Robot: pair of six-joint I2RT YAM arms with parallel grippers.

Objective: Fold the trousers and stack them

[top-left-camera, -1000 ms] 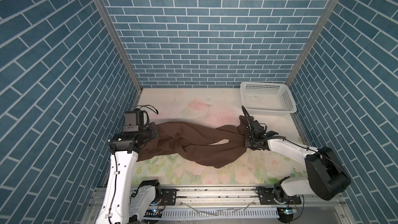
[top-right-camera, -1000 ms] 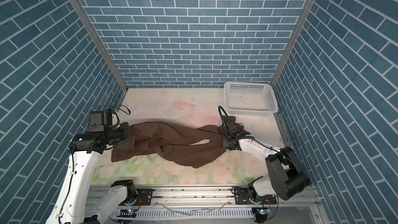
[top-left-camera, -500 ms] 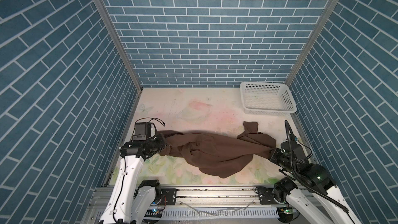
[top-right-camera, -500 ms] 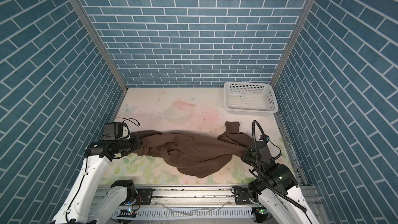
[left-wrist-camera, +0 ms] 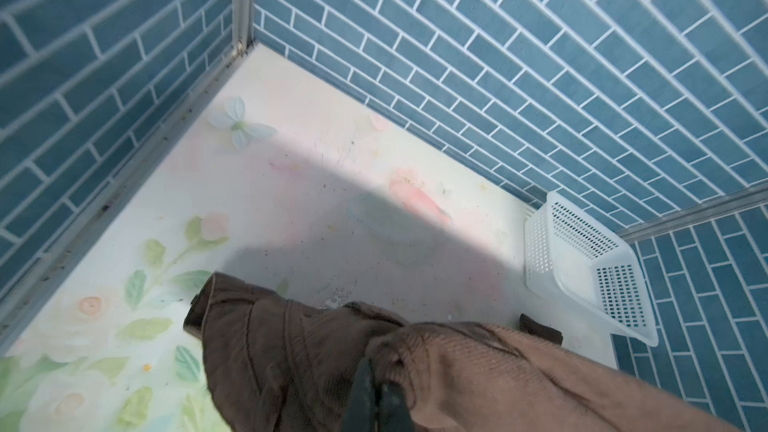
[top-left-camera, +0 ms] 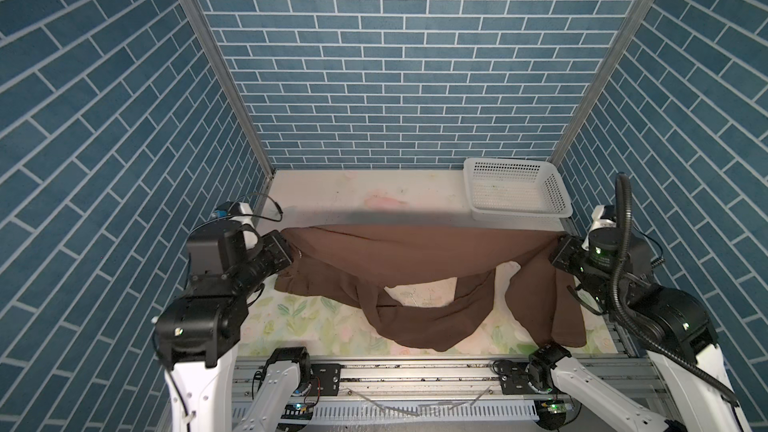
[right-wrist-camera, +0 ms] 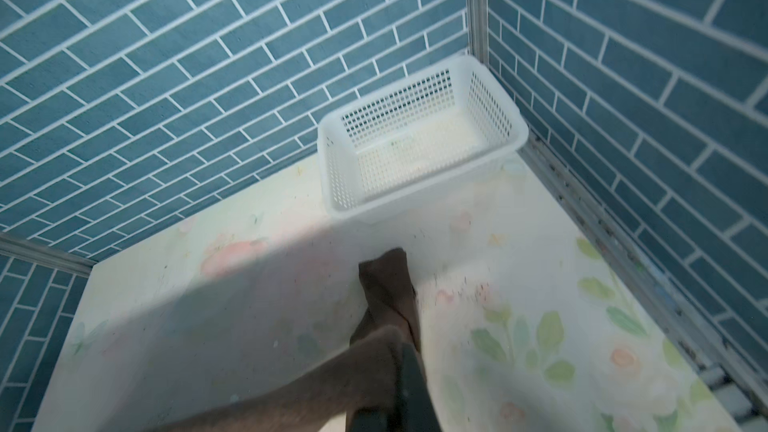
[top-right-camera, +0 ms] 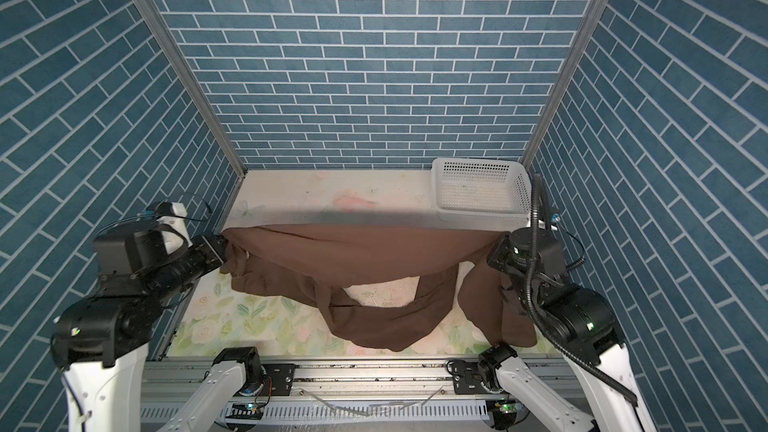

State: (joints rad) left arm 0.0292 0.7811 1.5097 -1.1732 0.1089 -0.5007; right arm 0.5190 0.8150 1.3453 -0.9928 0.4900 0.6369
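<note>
The trousers hang stretched with bare table outward of them, so the left gripper will move outward and down to the shaded tabletop and release the cloth.
The dark brown trousers hang stretched in the air between my two grippers, above the floral table. Their top edge runs almost straight from side to side. Below it the legs droop in loops, and the lowest folds reach down near the table's front edge. My left gripper is shut on the left end of the cloth. In the left wrist view the dark fingertips pinch bunched brown fabric. My right gripper is shut on the right end, and the right wrist view shows cloth trailing from the fingers.
A white perforated basket stands in the back right corner with nothing in it. Blue brick-patterned walls close in the table on three sides. The arms' bases and a metal rail run along the front.
Both grippers have risen and moved apart towards the side walls. The trousers, which lay crumpled on the table, now hang stretched between them.
</note>
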